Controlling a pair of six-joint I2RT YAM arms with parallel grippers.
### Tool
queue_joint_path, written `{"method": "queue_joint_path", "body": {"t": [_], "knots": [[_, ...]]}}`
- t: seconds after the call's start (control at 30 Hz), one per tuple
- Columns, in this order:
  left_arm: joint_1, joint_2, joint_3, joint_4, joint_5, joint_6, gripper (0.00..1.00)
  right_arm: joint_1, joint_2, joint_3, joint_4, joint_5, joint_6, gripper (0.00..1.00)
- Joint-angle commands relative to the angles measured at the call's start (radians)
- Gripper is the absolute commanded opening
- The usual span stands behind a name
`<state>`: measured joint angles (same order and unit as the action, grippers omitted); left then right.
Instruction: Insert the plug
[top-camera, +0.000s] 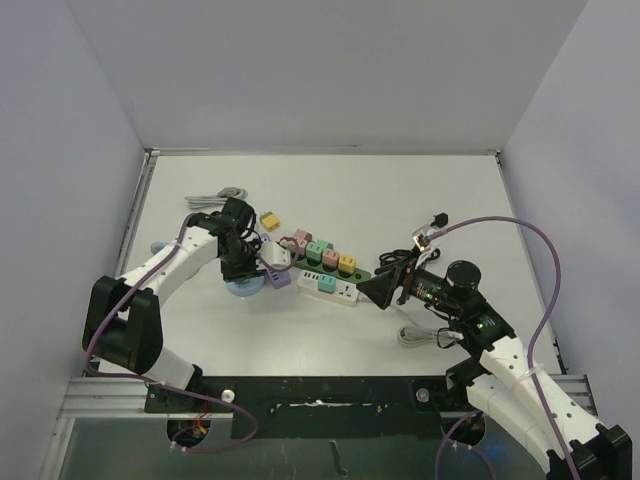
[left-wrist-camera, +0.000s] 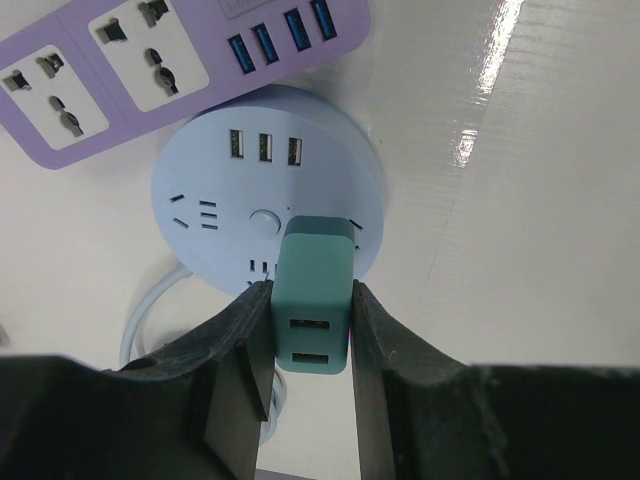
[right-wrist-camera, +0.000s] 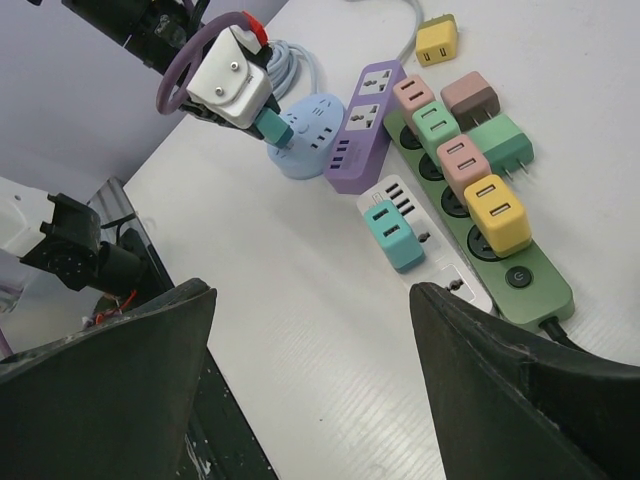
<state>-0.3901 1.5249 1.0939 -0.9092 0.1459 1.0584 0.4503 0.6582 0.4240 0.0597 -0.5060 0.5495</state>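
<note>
The plug's far end meets the half-covered slots on the light-blue socket. My left gripper will press down next, push the teal USB plug (left-wrist-camera: 315, 295) into those slots and release it.
My left gripper (left-wrist-camera: 312, 345) is shut on a teal two-port USB plug (left-wrist-camera: 315, 295), one finger on each side. The plug's far end meets the top of a round light-blue socket hub (left-wrist-camera: 265, 180) near its front edge. Its prongs are hidden, so I cannot tell how deep they sit. In the top view the left gripper (top-camera: 243, 262) stands over the hub (top-camera: 243, 289). The right wrist view shows the same plug (right-wrist-camera: 272, 128) on the hub (right-wrist-camera: 305, 135). My right gripper (top-camera: 375, 288) is open and holds nothing, hovering by the end of the white strip (top-camera: 335, 289).
A purple power strip (left-wrist-camera: 150, 60) lies against the hub. A green strip (right-wrist-camera: 480, 240) carries pink, green and yellow adapters, and the white strip (right-wrist-camera: 425, 245) holds a teal one. Loose yellow (right-wrist-camera: 437, 40), brown (right-wrist-camera: 467, 95) and green (right-wrist-camera: 505, 145) plugs lie nearby. Cables (top-camera: 420, 335) lie on the right.
</note>
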Motion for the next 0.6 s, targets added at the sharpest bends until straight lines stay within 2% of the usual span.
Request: {"method": "queue_joint_path", "body": {"t": [0.0,0.27,0.57], "knots": [[-0.003,-0.009,0.036,-0.048,0.004,0.015,0.00,-0.008,-0.006,-0.018,0.067,-0.011,-0.004,0.80],[0.001,0.024,-0.001,0.018,-0.036,0.045,0.00,-0.009,-0.023,-0.030,0.072,-0.007,0.009,0.80],[-0.003,0.072,-0.004,0.026,0.007,0.051,0.00,-0.011,-0.050,-0.033,0.045,0.001,-0.003,0.80]]}}
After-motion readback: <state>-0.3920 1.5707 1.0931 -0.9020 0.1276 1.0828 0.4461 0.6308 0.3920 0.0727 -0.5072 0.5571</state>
